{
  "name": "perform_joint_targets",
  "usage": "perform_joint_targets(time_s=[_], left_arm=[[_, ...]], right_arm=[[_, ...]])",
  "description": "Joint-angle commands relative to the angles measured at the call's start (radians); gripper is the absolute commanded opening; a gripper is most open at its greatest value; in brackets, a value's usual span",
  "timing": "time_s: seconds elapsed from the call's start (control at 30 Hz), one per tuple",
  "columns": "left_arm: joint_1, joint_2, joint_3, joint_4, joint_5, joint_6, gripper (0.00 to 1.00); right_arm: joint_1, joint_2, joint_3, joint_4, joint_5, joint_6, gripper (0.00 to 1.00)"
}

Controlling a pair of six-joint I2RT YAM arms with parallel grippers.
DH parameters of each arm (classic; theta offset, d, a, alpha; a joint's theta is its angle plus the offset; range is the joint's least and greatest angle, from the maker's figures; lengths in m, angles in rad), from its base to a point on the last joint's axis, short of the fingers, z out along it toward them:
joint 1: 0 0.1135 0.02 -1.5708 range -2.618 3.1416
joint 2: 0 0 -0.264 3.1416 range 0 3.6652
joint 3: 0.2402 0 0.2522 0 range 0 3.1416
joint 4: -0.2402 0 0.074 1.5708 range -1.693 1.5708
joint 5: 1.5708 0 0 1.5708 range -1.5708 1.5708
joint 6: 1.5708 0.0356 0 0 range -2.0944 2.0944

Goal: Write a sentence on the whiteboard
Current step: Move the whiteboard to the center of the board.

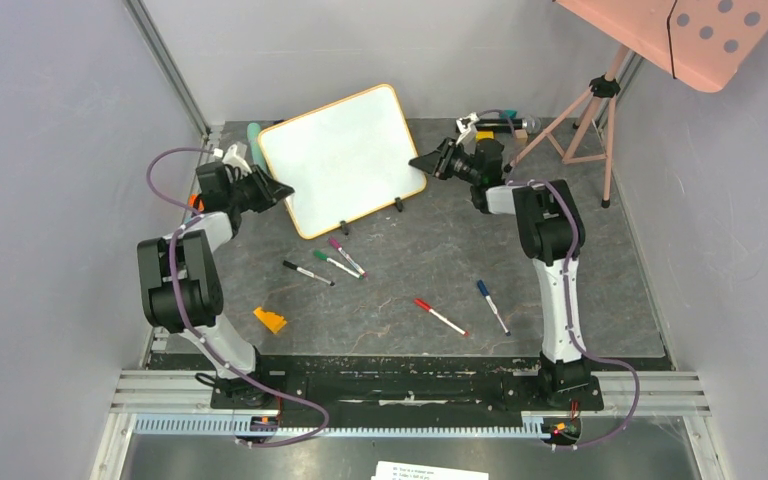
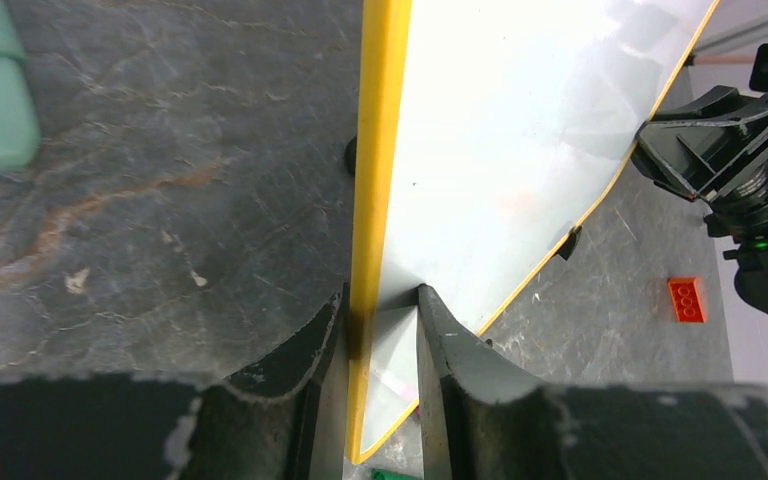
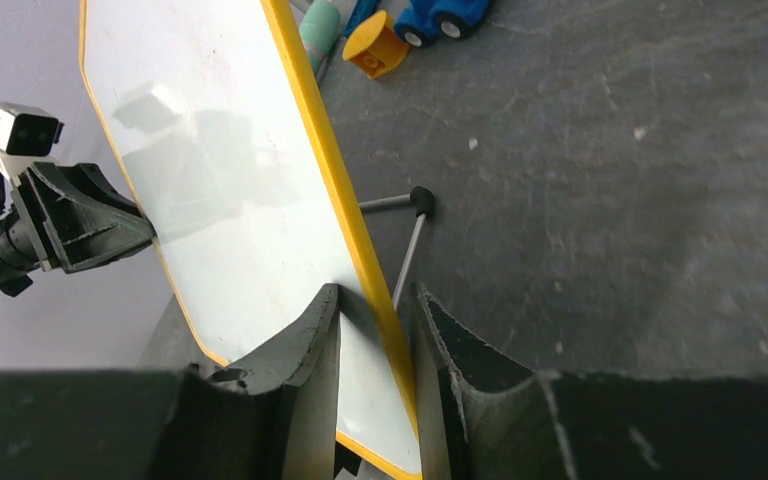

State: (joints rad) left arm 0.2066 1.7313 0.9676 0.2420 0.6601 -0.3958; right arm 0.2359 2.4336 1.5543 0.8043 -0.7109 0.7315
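Note:
Bare tabletop beyond the red marker lies right of my left gripper in the top view, so I should draw the crooked board back there, straighten it and release.
The whiteboard stands tilted at the back of the table on its two black feet, its orange frame all round. Its face looks plain white, and the sentence is out of view. My left gripper is shut on the board's left edge, one finger on each side of the frame. My right gripper is shut on the opposite edge in the same way. The board's face lies between the two grippers.
Loose markers lie in front of the board: black, green, purple, red and blue. An orange brick sits front left. A tripod stands back right, and a teal object lies behind the board's left corner.

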Motion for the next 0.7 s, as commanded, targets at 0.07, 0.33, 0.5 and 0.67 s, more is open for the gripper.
perform_joint_targets(time_s=[0.07, 0.33, 0.5, 0.67], left_arm=[[-0.087, -0.078, -0.067, -0.04, -0.008, 0.073, 0.02], [-0.142, -0.184, -0.156, -0.042, -0.024, 0.072, 0.02], [-0.192, -0.241, -0.211, -0.036, -0.05, 0.067, 0.02], [-0.27, -0.266, -0.227, -0.042, -0.08, 0.063, 0.02]], right_arm=[[0.003, -0.183, -0.241, 0.061, -0.019, -0.045, 0.0], [-0.015, -0.378, -0.586, 0.176, -0.012, -0.076, 0.0], [-0.031, -0.488, -0.78, 0.248, -0.006, -0.093, 0.0], [-0.051, -0.597, -0.93, 0.275, 0.011, -0.133, 0.0]])
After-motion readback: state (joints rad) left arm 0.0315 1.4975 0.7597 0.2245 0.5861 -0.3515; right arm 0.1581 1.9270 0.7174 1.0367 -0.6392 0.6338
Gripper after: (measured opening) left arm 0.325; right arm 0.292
